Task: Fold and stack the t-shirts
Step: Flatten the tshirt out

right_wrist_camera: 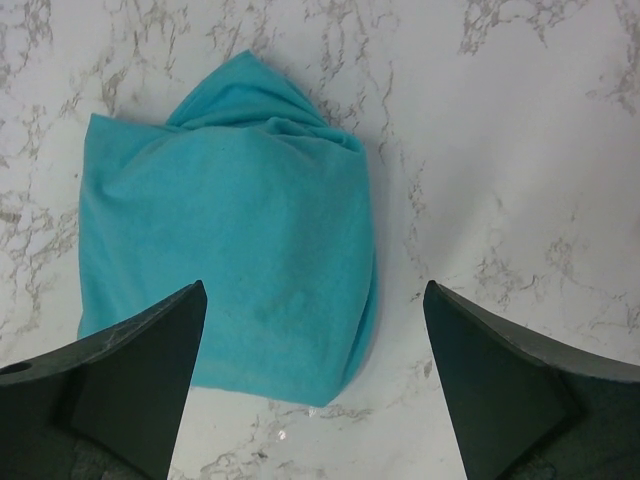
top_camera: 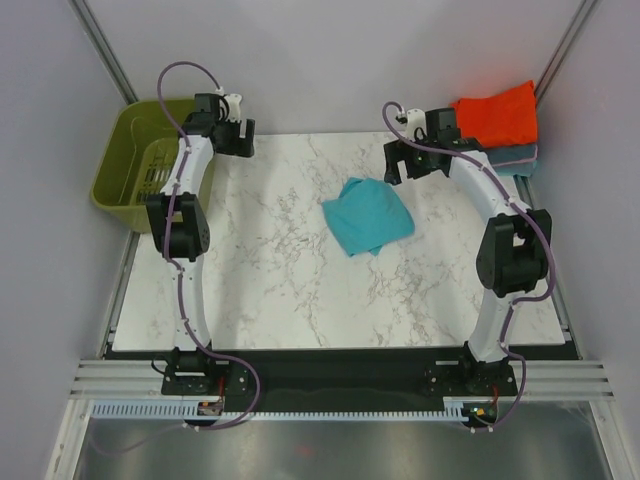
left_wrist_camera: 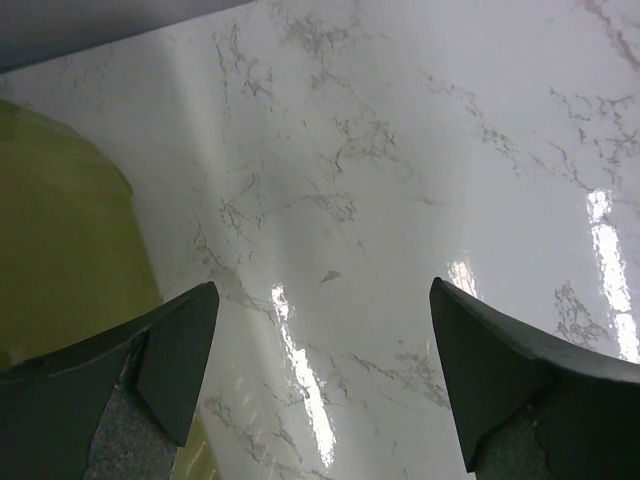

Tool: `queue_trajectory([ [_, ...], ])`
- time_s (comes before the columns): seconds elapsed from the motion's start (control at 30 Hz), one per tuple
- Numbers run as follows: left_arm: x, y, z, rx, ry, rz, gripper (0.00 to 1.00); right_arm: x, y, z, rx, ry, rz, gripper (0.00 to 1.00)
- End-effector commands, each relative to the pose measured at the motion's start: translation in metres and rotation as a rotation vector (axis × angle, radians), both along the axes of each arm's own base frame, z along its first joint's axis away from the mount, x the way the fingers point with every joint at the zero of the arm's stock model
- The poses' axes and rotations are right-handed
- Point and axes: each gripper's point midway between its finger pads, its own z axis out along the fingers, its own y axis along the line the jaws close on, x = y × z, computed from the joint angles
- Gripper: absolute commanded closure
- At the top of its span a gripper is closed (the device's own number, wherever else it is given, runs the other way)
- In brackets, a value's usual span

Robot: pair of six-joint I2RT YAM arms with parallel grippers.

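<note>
The teal t-shirt is below and back of my right gripper, so the gripper will next lower its open fingers back toward the base onto the teal t-shirt's flat middle (top_camera: pixel 374 213) (right_wrist_camera: pixel 262 255).
A teal t-shirt (top_camera: pixel 366 216), folded into a rough square, lies on the marble table (top_camera: pixel 270 280) right of centre; it also shows in the right wrist view (right_wrist_camera: pixel 235 255). An orange-red folded shirt (top_camera: pixel 497 113) rests on a grey-blue folded shirt (top_camera: pixel 518 158) at the back right corner. My right gripper (top_camera: pixel 397 160) is open and empty, above the teal shirt (right_wrist_camera: pixel 315 300). My left gripper (top_camera: pixel 238 135) is open and empty over bare marble at the back left (left_wrist_camera: pixel 325 300).
An olive-green plastic basket (top_camera: pixel 140 165) stands on the table's back left corner; its wall shows in the left wrist view (left_wrist_camera: pixel 60 240). Grey walls close in on both sides. The arm bases sit at the near edge.
</note>
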Motion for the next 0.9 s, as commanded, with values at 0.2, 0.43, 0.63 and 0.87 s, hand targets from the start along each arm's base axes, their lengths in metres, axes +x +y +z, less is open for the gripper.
queue_trajectory([
  [0.2,-0.032,-0.077,0.151,-0.247,-0.222,-0.132,0.09,-0.050,0.018,-0.056,-0.056,0.144,0.190,0.05],
  [0.43,-0.103,-0.146,0.116,-0.358,-0.007,-0.248,0.14,-0.058,0.021,-0.098,-0.157,0.230,0.223,0.32],
  [0.63,-0.125,-0.171,0.110,-0.346,0.029,-0.295,0.14,-0.048,0.021,-0.105,-0.192,0.222,0.223,0.56],
  [0.87,-0.126,-0.170,0.114,-0.270,-0.005,-0.274,0.13,-0.035,0.022,-0.063,-0.223,0.115,0.254,1.00],
])
